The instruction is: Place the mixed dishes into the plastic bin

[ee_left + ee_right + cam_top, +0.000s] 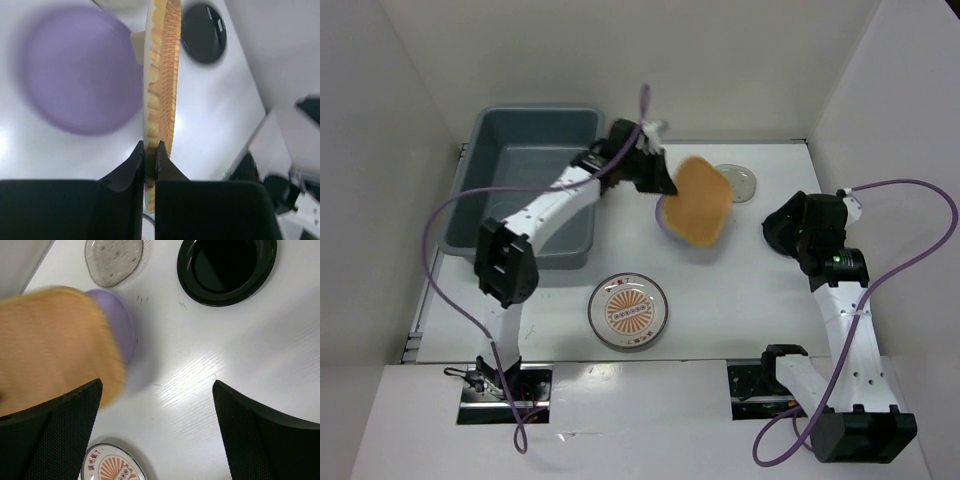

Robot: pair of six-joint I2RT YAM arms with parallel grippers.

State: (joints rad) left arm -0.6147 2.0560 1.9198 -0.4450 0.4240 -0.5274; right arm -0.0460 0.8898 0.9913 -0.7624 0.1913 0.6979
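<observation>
My left gripper will swing to the left in the top view over the plastic bin (pixel 520 109) before lowering the tan woven plate inside, since the plate still hangs outside.
My left gripper (pixel 658 178) is shut on the rim of the tan woven plate (pixel 701 203), which hangs tilted above the table just right of the plastic bin (pixel 520 109). In the left wrist view the plate (pixel 162 75) runs edge-on up from the pinching jaws (pixel 149 147). The lavender plate (pixel 80 70) lies below it, showing as a purple rim (pixel 665 228) from above. The orange-and-white plate (pixel 628 310) sits near the front. My right gripper (pixel 157 390) is open over bare table, short of the black dish (pixel 227 267) and the translucent dish (pixel 112 260).
The bin holds a clear glass dish, partly hidden by the left arm, which reaches across the bin's right wall. White walls close in the table at the back and sides. The right arm (pixel 830 260) stands at the right and covers the black dish from above.
</observation>
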